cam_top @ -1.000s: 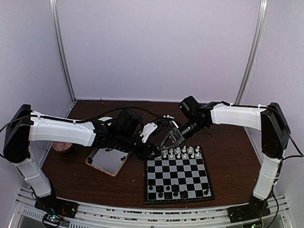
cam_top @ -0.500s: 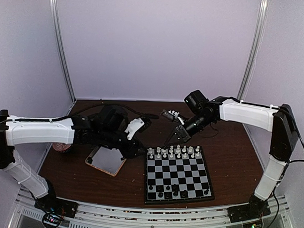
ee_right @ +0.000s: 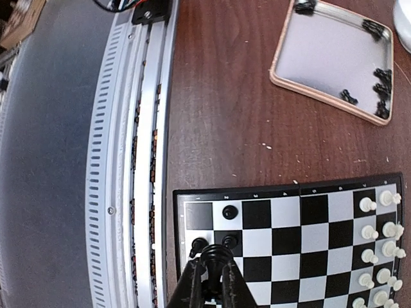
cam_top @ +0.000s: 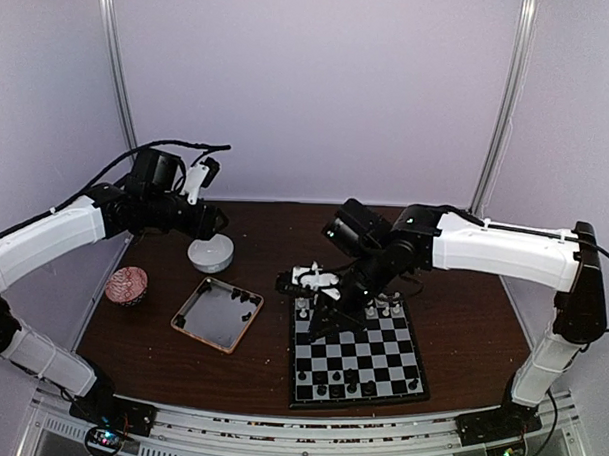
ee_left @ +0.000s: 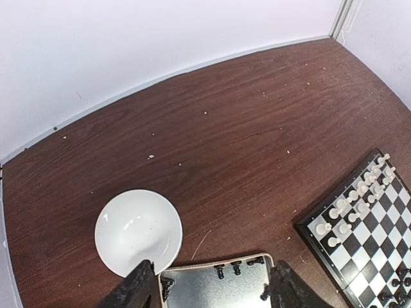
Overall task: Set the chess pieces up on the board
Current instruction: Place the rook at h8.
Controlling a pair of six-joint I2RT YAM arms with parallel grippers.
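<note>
The robot needs to draw its right gripper back and down to the empty near corner square [cam_top: 302, 392] [ee_right: 198, 212] on the tray side next, to release the piece there.
The board [cam_top: 359, 402] lies at the front right of the table, with white chess pieces [cam_top: 382, 309] on its far rows and a few black ones [cam_top: 325, 381] on its near rows. My right gripper [cam_top: 318, 317] hovers over the board's left side. In the right wrist view it [ee_right: 216, 262] is shut on a black chess piece [ee_right: 216, 253], just beside black pieces [ee_right: 229, 212] near the board's [ee_right: 282, 212] near left corner. My left gripper [cam_top: 212, 222] is raised at the far left, open and empty [ee_left: 212, 277]. More black pieces [ee_left: 228, 269] lie in the tray.
A shallow wood-rimmed tray [cam_top: 189, 306] lies left of the board; it also shows in both wrist views [ee_left: 212, 262] [ee_right: 321, 97]. A white bowl [cam_top: 211, 253] [ee_left: 137, 231] stands behind the tray. A pink round object [cam_top: 128, 285] sits at the left. Metal rails [ee_right: 138, 160] run along the near edge.
My left arm has pulled away from the tray, up and back to the far left. My right arm has swung from behind the board to over its left side.
</note>
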